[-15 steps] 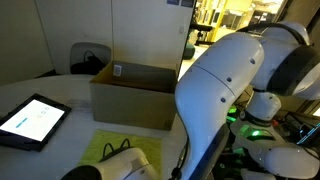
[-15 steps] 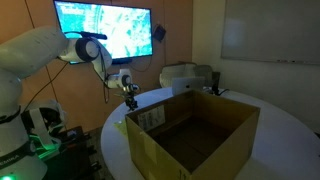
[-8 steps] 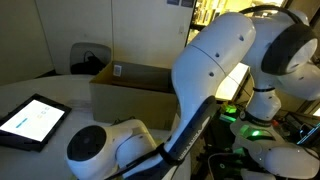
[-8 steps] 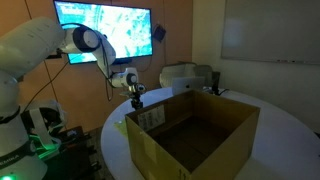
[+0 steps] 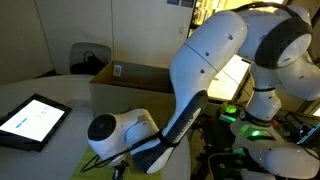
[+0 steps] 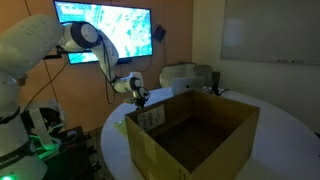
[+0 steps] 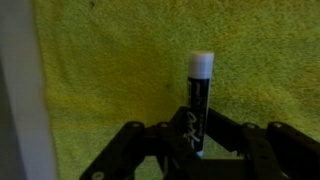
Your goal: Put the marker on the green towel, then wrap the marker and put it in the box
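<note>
My gripper holds the black marker (image 7: 198,95) close above the spread green towel. It will stay low over that towel and open its fingers to release the marker.
In the wrist view my gripper (image 7: 200,123) is shut on a black marker (image 7: 198,95) with a white cap, held just above the green towel (image 7: 110,70), which fills most of that view. In an exterior view the arm's wrist (image 5: 115,135) hangs low over a visible strip of the towel (image 5: 84,160), in front of the brown box (image 5: 135,95). In an exterior view the gripper (image 6: 140,97) is low behind the open box (image 6: 195,140). The marker is too small to make out in both exterior views.
A black tablet (image 5: 30,120) with a lit screen lies on the round table left of the towel. The grey table top (image 7: 15,90) shows past the towel's left edge. A wall screen (image 6: 105,30) and a white device (image 6: 185,75) stand behind.
The arm has swung further over the towel and come down; the wrist now sits lower in front of the box. The marker stays in the jaws.
</note>
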